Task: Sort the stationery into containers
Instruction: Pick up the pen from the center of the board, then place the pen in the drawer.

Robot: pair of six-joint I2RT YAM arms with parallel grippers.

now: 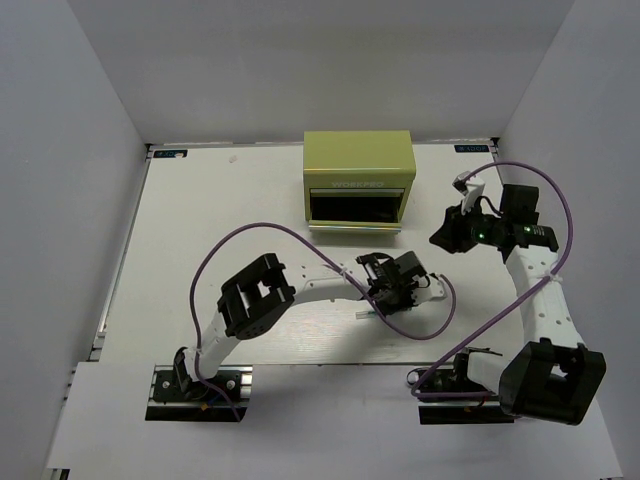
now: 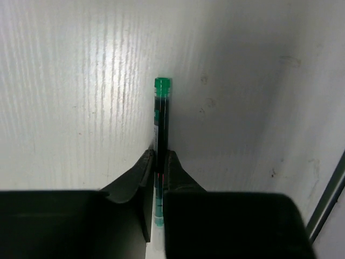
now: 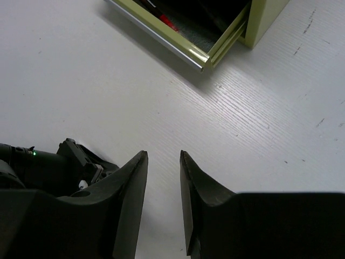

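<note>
I need to lift the pen with my left gripper next, move it outward over the open drawer (image 1: 355,228) and let it go there, because a red pen is inside.
My left gripper (image 2: 159,156) is shut on a thin dark pen (image 2: 161,124) with a green end that points away from the wrist, just over the white table. In the top view this gripper (image 1: 385,290) is at mid-table, in front of the olive-green tool chest (image 1: 358,165). The chest's lower drawer (image 1: 355,228) is pulled open. In the right wrist view the drawer's rim (image 3: 178,46) shows, with a red pen (image 3: 168,22) inside. My right gripper (image 3: 163,156) is open and empty above the table, right of the chest (image 1: 447,236). The other stationery is out of view.
White walls enclose the table on the left, back and right. The left arm's purple cable (image 1: 420,330) loops over the table beside its wrist. The left arm's wrist (image 3: 48,167) shows at the lower left of the right wrist view.
</note>
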